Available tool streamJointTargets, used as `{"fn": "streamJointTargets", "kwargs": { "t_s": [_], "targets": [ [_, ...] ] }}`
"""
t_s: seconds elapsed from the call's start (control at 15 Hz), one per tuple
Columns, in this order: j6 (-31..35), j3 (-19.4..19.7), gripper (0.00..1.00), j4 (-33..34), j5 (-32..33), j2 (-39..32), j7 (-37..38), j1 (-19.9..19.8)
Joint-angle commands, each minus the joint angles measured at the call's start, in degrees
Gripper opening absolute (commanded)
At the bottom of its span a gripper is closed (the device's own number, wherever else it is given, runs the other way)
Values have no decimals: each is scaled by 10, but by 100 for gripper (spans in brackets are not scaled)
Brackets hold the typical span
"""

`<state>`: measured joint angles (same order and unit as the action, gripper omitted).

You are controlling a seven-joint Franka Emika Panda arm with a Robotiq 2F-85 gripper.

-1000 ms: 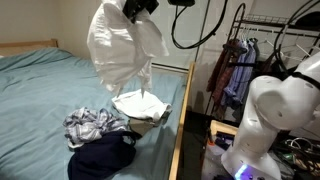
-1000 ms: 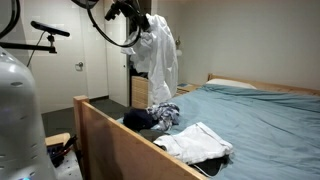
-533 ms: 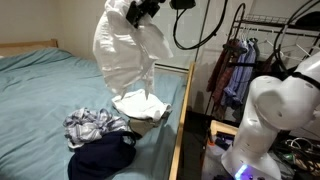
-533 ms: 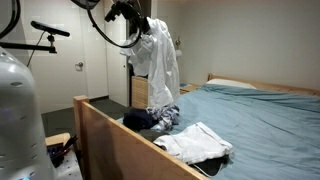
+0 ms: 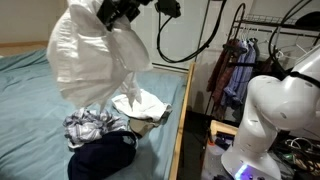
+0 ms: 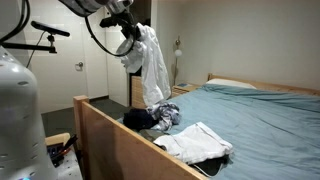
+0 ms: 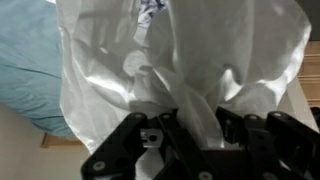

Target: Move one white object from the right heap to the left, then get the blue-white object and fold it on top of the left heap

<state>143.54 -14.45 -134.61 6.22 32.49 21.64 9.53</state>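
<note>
The robot's gripper will next move down onto the dark navy garment (image 5: 102, 156) and open to let go of the white garment there, because the white garment still hangs high above the bed.
My gripper (image 5: 118, 12) is shut on a white garment (image 5: 85, 60) and holds it high in the air; it hangs down over the blue-white checked cloth (image 5: 92, 124) and the dark clothes. It also shows in the other exterior view (image 6: 152, 62), with the gripper (image 6: 128, 28) at its top. In the wrist view the white garment (image 7: 150, 55) fills the picture, pinched between the fingers (image 7: 185, 125). A second white garment (image 5: 140, 105) lies on the bed near the wooden side rail, also seen in an exterior view (image 6: 198, 140).
The bed has a teal sheet (image 5: 30, 110) and a wooden frame rail (image 5: 180, 120). A dark navy garment (image 5: 100, 158) lies by the checked cloth. A clothes rack (image 5: 235, 60) stands beside the bed. A pillow (image 6: 240, 86) lies at the far end.
My gripper has swung the hanging white garment sideways, away from the white pile by the rail and over the checked cloth and dark clothes. The grip is unchanged.
</note>
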Motion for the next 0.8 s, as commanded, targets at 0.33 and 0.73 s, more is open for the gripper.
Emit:
{"fn": "streamJointTargets", "kwargs": {
  "t_s": [0.33, 0.73],
  "targets": [
    [148, -9, 8, 8, -171, -56, -81, 157],
    [127, 37, 8, 9, -297, -150, -139, 183]
  ]
}}
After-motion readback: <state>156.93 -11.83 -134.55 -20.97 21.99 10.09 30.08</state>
